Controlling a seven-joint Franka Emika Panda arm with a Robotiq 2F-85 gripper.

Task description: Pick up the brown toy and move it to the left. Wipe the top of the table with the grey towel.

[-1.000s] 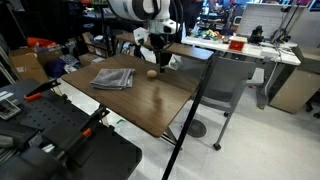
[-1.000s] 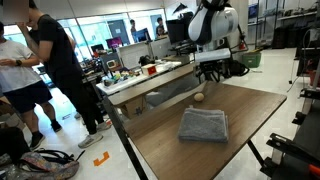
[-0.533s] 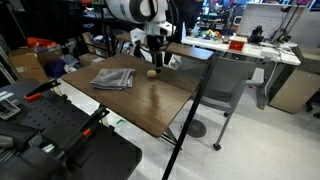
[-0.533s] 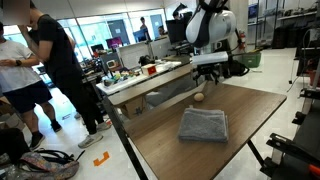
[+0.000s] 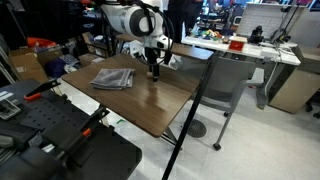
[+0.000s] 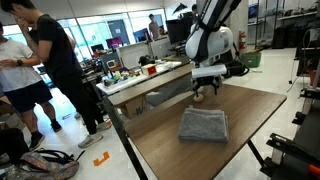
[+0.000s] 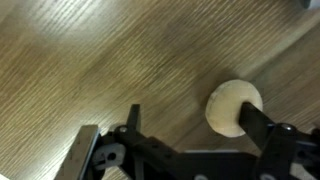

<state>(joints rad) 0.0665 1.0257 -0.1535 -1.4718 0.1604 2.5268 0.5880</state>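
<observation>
The tan ball (image 6: 198, 97) (image 7: 229, 108) comes between my gripper's fingers next as the gripper shifts to the right in the wrist view, since the ball lies to that side of their middle.
The brown toy (image 7: 232, 107) is a tan ball lying on the dark wood table (image 7: 100, 60). In the wrist view my gripper (image 7: 192, 115) is open and low over the table. Its jaws are wide apart, with the ball below the right finger and partly hidden by its tip. In both exterior views the gripper (image 5: 154, 70) (image 6: 203, 92) is down at the table's far part and partly hides the ball. The grey towel (image 5: 113, 78) (image 6: 203, 124) lies flat and folded on the table (image 5: 160, 100) (image 6: 250, 110), apart from the gripper.
A white cluttered desk (image 5: 240, 48) (image 6: 150, 75) stands beyond the table. A grey chair (image 5: 225, 85) is beside the table's edge. Black padded equipment (image 5: 60, 140) sits in the foreground. Two people (image 6: 55, 60) stand at the side.
The gripper has come down towards the ball, but its open jaws do not yet straddle it. The towel and ball have not moved.
</observation>
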